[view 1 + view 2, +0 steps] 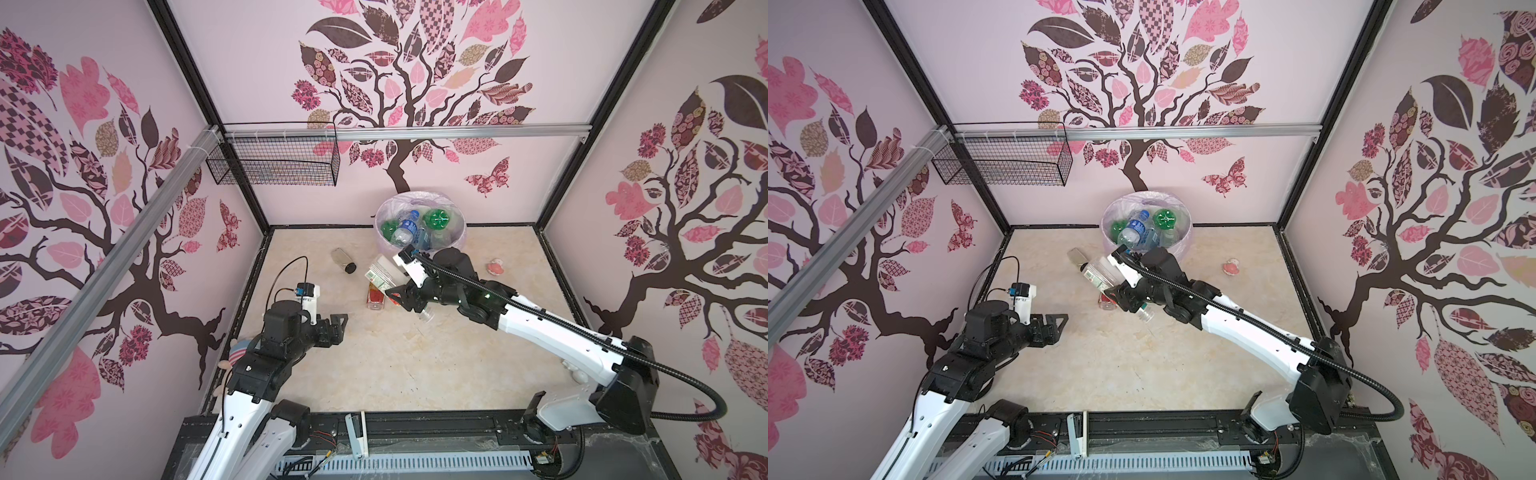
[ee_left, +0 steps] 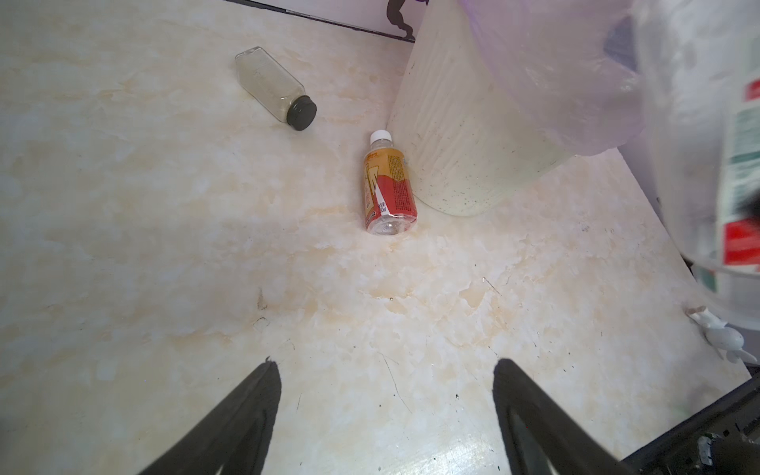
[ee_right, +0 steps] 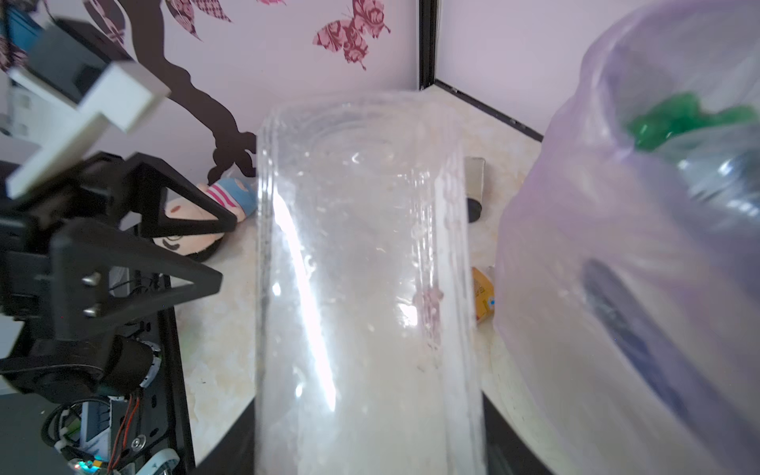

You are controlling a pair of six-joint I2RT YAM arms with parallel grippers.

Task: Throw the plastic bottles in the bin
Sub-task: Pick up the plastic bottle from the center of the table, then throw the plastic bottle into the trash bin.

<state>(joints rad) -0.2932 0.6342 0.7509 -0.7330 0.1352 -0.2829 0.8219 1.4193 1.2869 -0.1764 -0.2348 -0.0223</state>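
The bin's opening [image 1: 421, 224] [image 3: 696, 134] is farther outward. My right gripper should next carry the clear bottle outward over the bin's bagged rim and let it go onto the bottles inside.
My right gripper [image 1: 400, 293] [image 3: 369, 399] is shut on a clear plastic bottle [image 1: 384, 270] [image 1: 1100, 272] [image 3: 362, 267] with a green, red and white label, held off the table just in front of the bin. The bin [image 1: 460, 232] [image 1: 1105, 226] [image 2: 460, 144] is white and ribbed with a pale pink bag, and it holds green bottles [image 1: 438, 218] and a blue-labelled one [image 1: 406, 226]. An orange-red labelled bottle [image 1: 375, 297] [image 2: 388, 185] lies on the table against the bin's foot. My left gripper [image 1: 338, 322] [image 2: 385, 364] is open and holds nothing, low at the left.
A jar with a black lid [image 1: 345, 260] [image 2: 275, 88] lies left of the bin. A small pink toy [image 1: 495, 267] sits to the bin's right. A soft doll [image 1: 232, 357] lies by the left wall. A black wire basket [image 1: 274, 162] hangs on the back rail.
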